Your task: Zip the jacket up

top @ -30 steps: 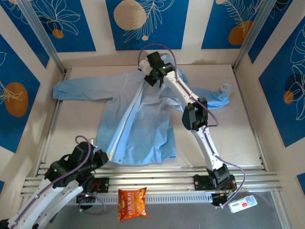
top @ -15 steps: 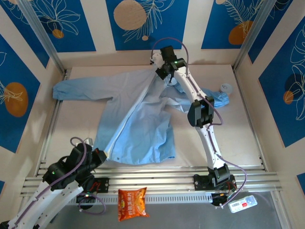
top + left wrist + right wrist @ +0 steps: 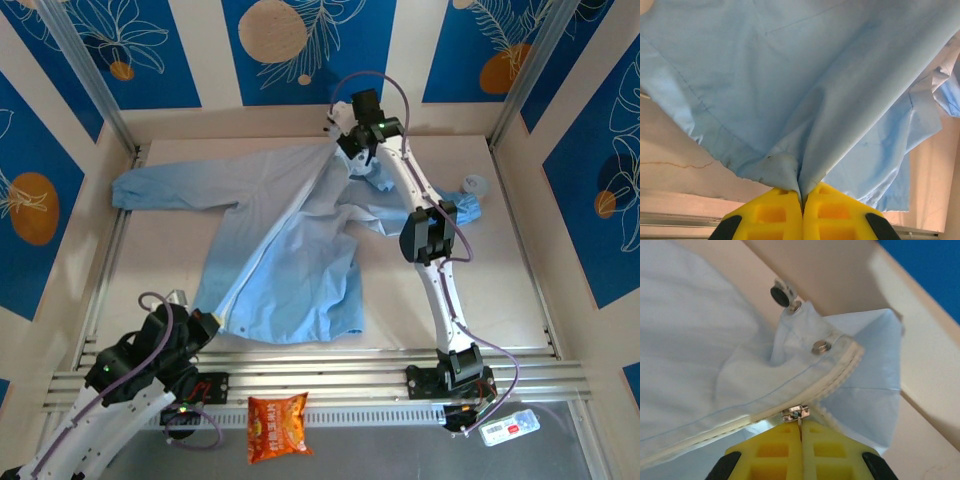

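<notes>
The collar end of the zipper strip [image 3: 262, 250] lies outward of my right gripper. My right gripper needs to move outward along the strip to that end and let go of the metal zipper pull.
The light-blue jacket [image 3: 300, 250] lies spread on the table, hood end toward the far wall, with its whitish zipper strip [image 3: 262, 250] running diagonally up the front. My left gripper [image 3: 212, 322] is at the near-left hem corner. In the left wrist view its yellow fingers [image 3: 801, 192] are shut on a pinch of jacket fabric [image 3: 790, 75], which is stretched taut. My right gripper [image 3: 348, 148] is at the collar by the far wall, shut [image 3: 800, 426] on the pull tab of the metal zipper slider [image 3: 795, 412]. The slider sits near the upper end of the zipper strip [image 3: 832, 380].
An orange snack bag [image 3: 277, 425] and a white packet [image 3: 508, 427] lie on the grey ledge in front of the aluminium rails [image 3: 330, 368]. The right sleeve's end [image 3: 465, 205] lies near the right wall. A snap button [image 3: 820, 346] and a cord toggle [image 3: 780, 295] sit at the collar.
My right gripper has travelled up and to the right toward the far wall with the zipper pull. The left gripper has drawn slightly back and left, keeping the hem stretched.
</notes>
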Controlling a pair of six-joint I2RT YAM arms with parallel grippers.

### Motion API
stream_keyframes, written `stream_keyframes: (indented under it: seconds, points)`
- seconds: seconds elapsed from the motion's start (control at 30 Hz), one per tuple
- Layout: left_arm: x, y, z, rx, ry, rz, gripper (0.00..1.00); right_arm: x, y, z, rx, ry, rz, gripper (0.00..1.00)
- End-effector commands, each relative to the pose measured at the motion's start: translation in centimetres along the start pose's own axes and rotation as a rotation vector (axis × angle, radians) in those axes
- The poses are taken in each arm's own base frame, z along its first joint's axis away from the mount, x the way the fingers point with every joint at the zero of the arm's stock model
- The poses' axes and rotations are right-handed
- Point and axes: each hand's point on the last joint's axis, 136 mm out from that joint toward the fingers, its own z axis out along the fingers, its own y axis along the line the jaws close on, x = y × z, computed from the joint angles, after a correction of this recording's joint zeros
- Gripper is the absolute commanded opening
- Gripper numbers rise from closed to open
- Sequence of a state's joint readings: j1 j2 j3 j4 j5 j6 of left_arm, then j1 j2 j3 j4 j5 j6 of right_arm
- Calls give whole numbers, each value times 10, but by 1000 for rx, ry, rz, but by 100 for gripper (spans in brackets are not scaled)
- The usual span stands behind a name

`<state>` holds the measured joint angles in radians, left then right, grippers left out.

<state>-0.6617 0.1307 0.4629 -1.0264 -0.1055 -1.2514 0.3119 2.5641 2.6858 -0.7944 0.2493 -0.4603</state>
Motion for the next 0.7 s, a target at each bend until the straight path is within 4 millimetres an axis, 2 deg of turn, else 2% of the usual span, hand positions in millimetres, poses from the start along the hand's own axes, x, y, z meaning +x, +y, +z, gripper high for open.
stream_keyframes:
  seconds: [0.0,0.23,0.5,0.67]
  points:
    - [5,48,-13,-198,5,-3,0,-21,-58,-26,130,-110,64,0]
    - [3,51,-8,-212,-11,-30,0,-5,-75,-22,133,-93,93,0]
    - [6,42,10,-232,25,-6,0,8,-92,-19,140,-88,107,0]
    - [-4,35,12,-259,-7,42,0,12,-104,-27,141,-96,139,0]
